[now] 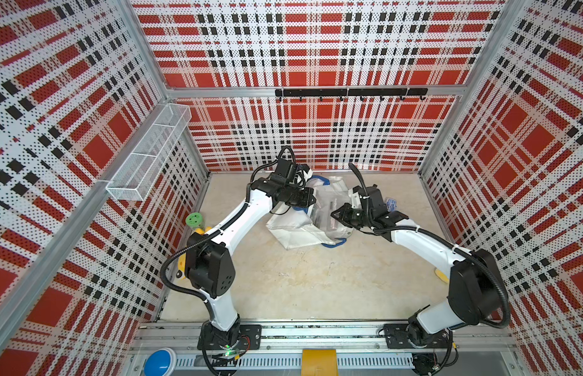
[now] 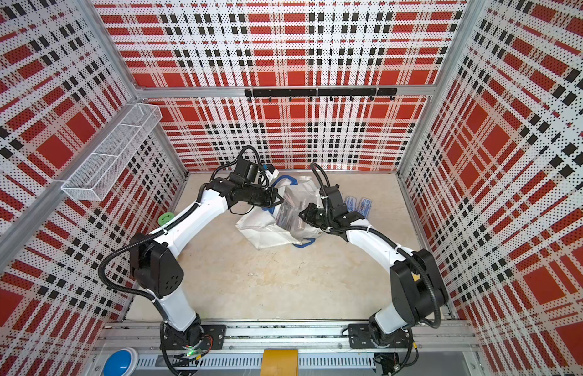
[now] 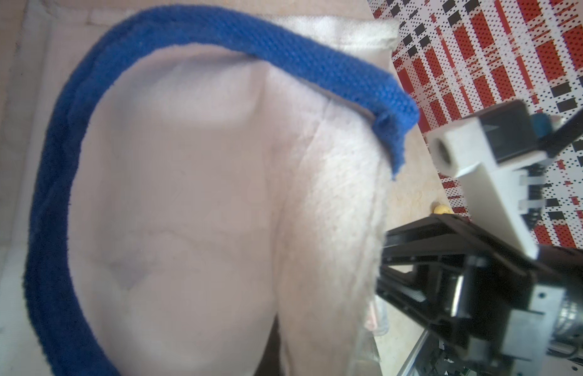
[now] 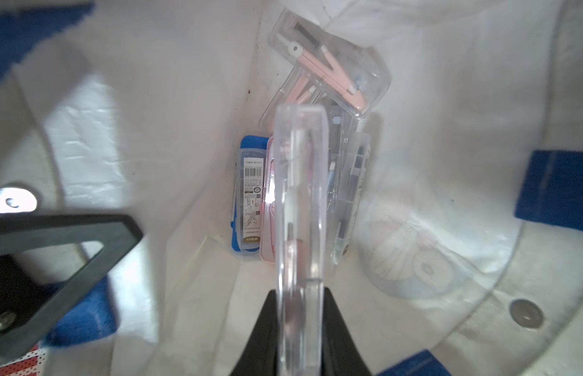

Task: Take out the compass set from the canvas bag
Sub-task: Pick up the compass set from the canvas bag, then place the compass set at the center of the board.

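Note:
I should next pull the case out of the bag [image 1: 293,228]. Then I should lower it onto bare tabletop [image 1: 359,246] beside the bag's opening, below and back from my right gripper, and let go of it.
The white canvas bag [image 1: 293,228] [image 2: 261,229] with blue handles lies mid-table with its mouth facing right. My left gripper [image 1: 306,199] [image 2: 271,199] is at the bag's far rim, shut on the fabric. In the left wrist view the white cloth [image 3: 186,195] and a blue handle [image 3: 283,55] hide its jaws. My right gripper [image 4: 300,325] [image 1: 335,215] reaches into the mouth and is shut on a clear compass set case [image 4: 300,211], seen edge-on with pink parts inside. Deeper in the bag lie a pink compass case [image 4: 329,65], a blue-backed case [image 4: 251,195] and another clear case [image 4: 352,195].
Two blue compass cases [image 1: 391,203] [image 2: 358,205] lie on the table behind the right wrist. A green spool [image 1: 195,219] sits by the left wall and a yellow object [image 1: 441,275] by the right wall. A wire basket [image 1: 150,153] hangs on the left wall.

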Controlling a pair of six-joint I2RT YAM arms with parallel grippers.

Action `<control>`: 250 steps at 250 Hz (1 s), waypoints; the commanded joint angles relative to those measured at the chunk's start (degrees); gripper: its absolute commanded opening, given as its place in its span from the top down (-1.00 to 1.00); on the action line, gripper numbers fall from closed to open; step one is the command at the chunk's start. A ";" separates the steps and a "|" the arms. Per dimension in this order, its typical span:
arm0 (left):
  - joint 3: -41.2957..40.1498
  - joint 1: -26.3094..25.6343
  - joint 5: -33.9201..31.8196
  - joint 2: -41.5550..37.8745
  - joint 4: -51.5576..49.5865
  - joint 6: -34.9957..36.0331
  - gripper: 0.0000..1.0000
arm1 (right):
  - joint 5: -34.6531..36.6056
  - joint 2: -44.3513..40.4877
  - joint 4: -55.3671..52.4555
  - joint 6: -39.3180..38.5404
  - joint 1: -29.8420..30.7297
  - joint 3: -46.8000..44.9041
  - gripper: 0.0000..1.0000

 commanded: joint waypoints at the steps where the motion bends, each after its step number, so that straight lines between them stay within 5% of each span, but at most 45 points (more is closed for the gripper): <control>1: -0.45 0.57 1.50 -2.63 0.81 0.04 1.00 | -2.75 -5.01 -2.44 -3.90 -3.31 -0.40 0.76; 116: -0.11 4.39 1.77 -3.51 0.22 0.38 1.00 | -11.48 -12.98 -16.65 -16.93 -23.09 -6.59 0.74; 250: 0.43 5.91 2.32 -3.60 -1.70 1.32 1.00 | -13.15 7.93 0.90 -11.04 -16.41 -13.55 0.75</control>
